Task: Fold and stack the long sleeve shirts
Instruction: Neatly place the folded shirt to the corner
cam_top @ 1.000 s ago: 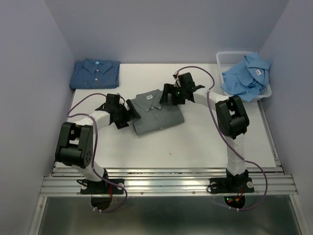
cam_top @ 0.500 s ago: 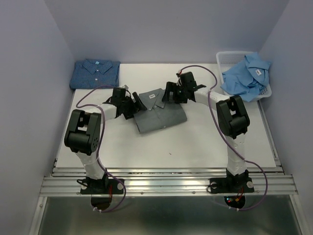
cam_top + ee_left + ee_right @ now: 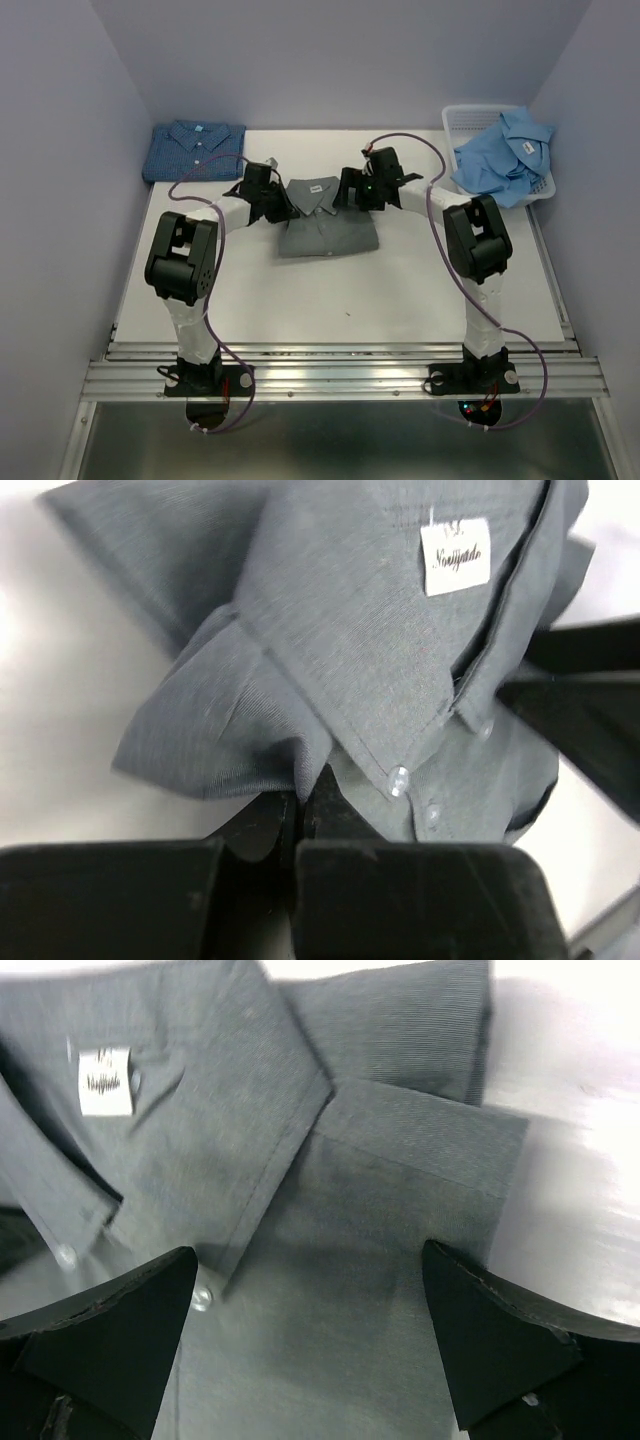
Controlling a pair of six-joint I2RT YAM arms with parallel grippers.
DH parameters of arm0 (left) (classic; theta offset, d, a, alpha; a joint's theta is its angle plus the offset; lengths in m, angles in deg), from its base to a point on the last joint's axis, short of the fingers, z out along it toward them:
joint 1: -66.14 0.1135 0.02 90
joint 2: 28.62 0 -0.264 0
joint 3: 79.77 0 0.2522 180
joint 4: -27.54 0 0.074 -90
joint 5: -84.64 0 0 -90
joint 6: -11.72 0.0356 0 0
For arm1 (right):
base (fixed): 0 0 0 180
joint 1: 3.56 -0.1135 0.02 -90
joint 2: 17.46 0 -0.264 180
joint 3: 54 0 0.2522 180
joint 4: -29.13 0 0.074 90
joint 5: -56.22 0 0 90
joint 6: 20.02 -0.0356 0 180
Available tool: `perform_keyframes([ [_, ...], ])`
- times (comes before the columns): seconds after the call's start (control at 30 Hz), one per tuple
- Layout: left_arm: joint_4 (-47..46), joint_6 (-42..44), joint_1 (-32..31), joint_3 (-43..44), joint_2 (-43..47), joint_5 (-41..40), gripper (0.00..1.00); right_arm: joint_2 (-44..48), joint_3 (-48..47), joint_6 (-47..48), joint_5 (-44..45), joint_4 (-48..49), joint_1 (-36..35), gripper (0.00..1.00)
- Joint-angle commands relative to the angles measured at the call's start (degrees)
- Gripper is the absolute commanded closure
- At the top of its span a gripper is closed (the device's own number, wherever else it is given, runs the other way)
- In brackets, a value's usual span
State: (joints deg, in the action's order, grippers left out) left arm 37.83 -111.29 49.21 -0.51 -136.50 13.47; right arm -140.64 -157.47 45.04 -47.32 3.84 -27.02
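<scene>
I will next lift my left gripper up and outward over the folded dark blue shirt (image 3: 195,150) and let go of the grey shirt (image 3: 328,228) on top of it, because both already lie folded.
The folded grey shirt (image 3: 328,228) lies at the table's middle with its collar toward the back. My left gripper (image 3: 281,204) is at the shirt's left shoulder, and the left wrist view shows it (image 3: 305,792) shut on a fold of grey cloth (image 3: 340,630) beside the collar. My right gripper (image 3: 346,190) stands open over the right shoulder, its fingers wide apart above the grey shirt (image 3: 390,1170) with nothing pinched between them (image 3: 310,1282). A folded dark blue shirt (image 3: 195,150) lies at the back left. A crumpled light blue shirt (image 3: 505,152) lies in the basket.
The white mesh basket (image 3: 468,120) stands at the back right corner. Purple-grey walls close in the table on the left, back and right. Bare white tabletop (image 3: 340,290) lies in front of the grey shirt.
My left gripper has moved toward the back along the shirt's left edge and shut on cloth by the collar. The grey shirt has turned to lie squarer. The right gripper barely moved.
</scene>
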Motion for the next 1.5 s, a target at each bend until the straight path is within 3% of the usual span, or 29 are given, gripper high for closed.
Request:
perform_keyframes([
  [0.0, 3.2, 9.3, -0.3, 7.6, 2.1, -6.6, 1.0, 4.0, 3.0, 3.6, 0.8, -3.1, 0.3, 0.0],
  [0.13, 12.4, 26.8, -0.2, 16.8, 1.2, -14.7, 1.0, 12.7, 6.9, 4.6, 5.9, -1.7, 0.3, 0.0],
  [0.27, 17.2, 37.9, 0.5, 23.8, -1.7, -22.0, 1.0, 20.9, 11.0, 4.4, 11.0, -1.3, 0.3, 0.0],
  [0.5, 17.0, 50.4, 2.6, 32.1, -2.8, -30.8, 1.0, 28.0, 17.3, 5.6, 21.9, -1.0, 0.3, 0.0],
  [0.73, 14.2, 59.4, 6.4, 38.3, -2.1, -30.8, 1.0, 30.6, 19.4, 7.5, 29.6, -1.0, 0.9, 0.0],
  [0.97, 17.2, 61.3, 10.9, 46.9, -3.2, -22.7, 1.0, 30.9, 19.3, 7.5, 29.4, -0.6, 0.9, 0.0],
  [1.17, 19.6, 60.7, 11.4, 54.4, -5.9, -20.0, 1.0, 31.7, 19.7, 7.5, 29.0, -0.2, 0.9, 0.0],
  [1.37, 17.0, 58.7, 12.9, 56.1, -7.5, -19.1, 1.0, 33.0, 20.5, 7.5, 29.9, -0.1, 0.9, 0.0],
  [1.47, 19.0, 56.2, 14.5, 61.0, -12.5, -17.3, 1.0, 33.3, 20.8, 7.4, 30.7, -0.1, 0.9, 0.0],
])
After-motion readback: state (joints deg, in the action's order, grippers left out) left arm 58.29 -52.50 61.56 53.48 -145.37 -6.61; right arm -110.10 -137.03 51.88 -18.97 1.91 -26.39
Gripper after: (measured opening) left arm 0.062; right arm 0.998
